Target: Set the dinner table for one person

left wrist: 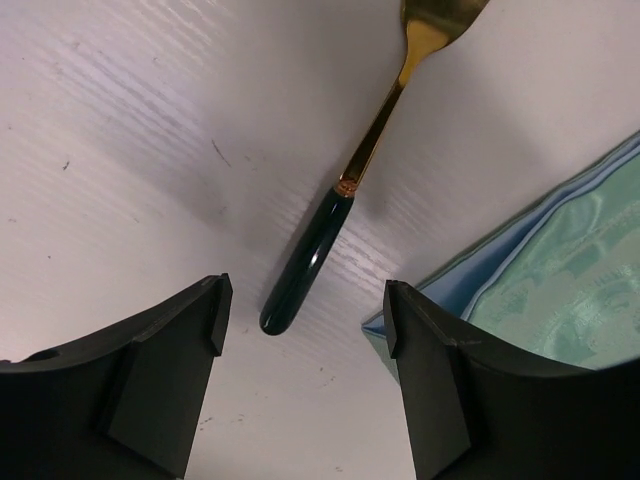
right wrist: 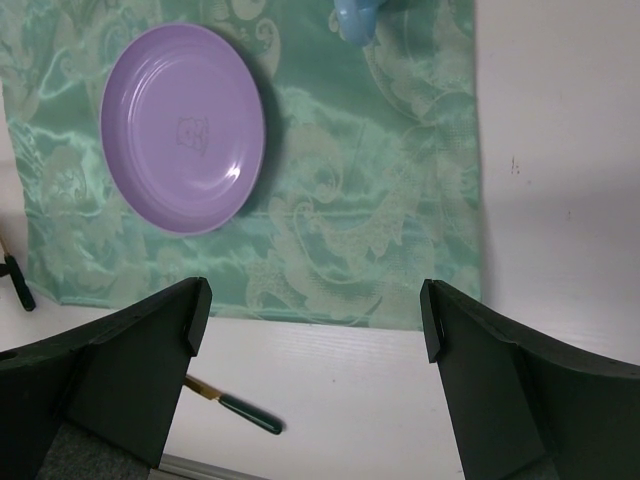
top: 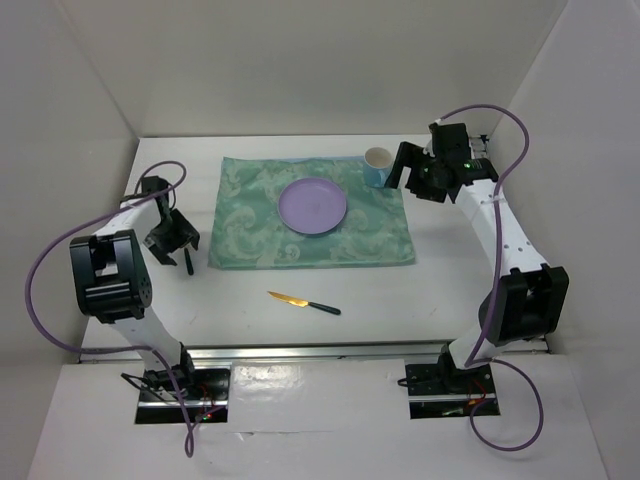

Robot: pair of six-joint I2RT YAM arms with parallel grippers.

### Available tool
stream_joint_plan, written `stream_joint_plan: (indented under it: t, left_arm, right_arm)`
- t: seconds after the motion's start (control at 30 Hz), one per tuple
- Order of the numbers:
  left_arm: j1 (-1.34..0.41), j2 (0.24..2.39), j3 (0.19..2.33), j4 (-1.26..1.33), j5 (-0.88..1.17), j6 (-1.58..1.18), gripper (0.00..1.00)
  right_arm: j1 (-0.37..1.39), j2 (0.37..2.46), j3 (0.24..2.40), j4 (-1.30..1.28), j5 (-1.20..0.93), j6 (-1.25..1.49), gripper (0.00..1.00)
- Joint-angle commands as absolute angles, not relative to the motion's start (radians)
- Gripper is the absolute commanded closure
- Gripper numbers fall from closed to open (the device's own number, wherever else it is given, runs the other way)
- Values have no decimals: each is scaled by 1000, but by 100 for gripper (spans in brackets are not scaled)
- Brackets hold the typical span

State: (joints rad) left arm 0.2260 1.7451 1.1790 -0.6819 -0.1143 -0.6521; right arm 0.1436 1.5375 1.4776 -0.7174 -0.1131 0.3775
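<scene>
The fork's dark green handle (left wrist: 298, 283) lies flat below, between the left gripper's open fingers, so the robot should next lower that gripper onto it and close it near the handle's end.
The white dinner table (top: 420, 300) carries a teal placemat (top: 310, 215) with a purple plate (top: 313, 205) at its middle and a blue cup (top: 378, 165) at its far right corner. A gold fork with a dark green handle (left wrist: 305, 270) lies left of the placemat. My left gripper (top: 176, 246) is open just above the handle's end, jaws on either side of it (left wrist: 305, 318), not touching. A gold knife with a green handle (top: 303, 302) lies in front of the placemat. My right gripper (top: 412, 178) is open and empty beside the cup, held high (right wrist: 310, 320).
A silver rail (top: 320, 352) runs along the table's near edge. White walls enclose the left, back and right sides. In the right wrist view the plate (right wrist: 183, 128), the cup (right wrist: 355, 15) and the knife handle (right wrist: 245, 412) show below the jaws.
</scene>
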Motion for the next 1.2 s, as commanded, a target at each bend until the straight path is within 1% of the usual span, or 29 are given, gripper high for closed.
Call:
stream_joint_plan:
  t: [0.0, 0.1, 0.17, 0.2, 0.37, 0.4, 0.43, 0.47, 0.5, 0.53, 0.63, 0.77, 0.87, 0.9, 1.03, 1.17]
  left_arm:
    - [225, 1761, 1170, -650, -110, -638, 21]
    - [225, 1812, 1181, -650, -132, -661, 29]
    - [225, 1824, 1181, -650, -159, -675, 32]
    - [225, 1835, 1181, -650, -160, -675, 37]
    - [225, 1874, 1181, -641, -172, -696, 47]
    - [225, 1875, 1172, -641, -172, -706, 52]
    - [225, 1885, 1181, -641, -172, -706, 60]
    - [216, 1885, 1201, -672, -195, -706, 81]
    - [200, 1875, 1221, -725, -275, -721, 89]
    - [161, 1843, 1261, -742, -302, -710, 100]
    - [126, 1790, 1362, -788, -312, -654, 100]
    - [58, 1744, 1469, -778, -184, -529, 100]
    - [-30, 1790, 1564, -797, -111, -486, 100]
    - [-53, 1811, 1616, -810, -110, -486, 100]
    - [-165, 1928, 1713, -847, -92, -505, 100]
    - [-221, 2038, 1759, -867, -115, -538, 100]
  right_arm:
    - [150, 1499, 1474, -670, -132, 383, 1]
    - [159, 1499, 1474, -670, -132, 383, 1]
    - [160, 1508, 1474, -670, -132, 383, 1]
    - [160, 1508, 1474, -670, -132, 383, 1]
    - [160, 1508, 1483, -670, -132, 393, 1]
    - [160, 1508, 1483, -670, -132, 393, 1]
    - [160, 1508, 1483, -670, -132, 393, 1]
    - [160, 1508, 1492, -670, -132, 393, 1]
    - [160, 1508, 1493, -670, -121, 393, 1]
    - [160, 1508, 1493, -679, -121, 393, 1]
    - [160, 1508, 1502, -680, -121, 382, 1]
    - [169, 1508, 1483, -670, -167, 373, 1]
    - [189, 1508, 1462, -660, -167, 364, 1]
    - [189, 1508, 1462, -669, -178, 354, 1]
    - [199, 1496, 1453, -692, -163, 354, 1]
    - [199, 1477, 1443, -712, -143, 344, 1]
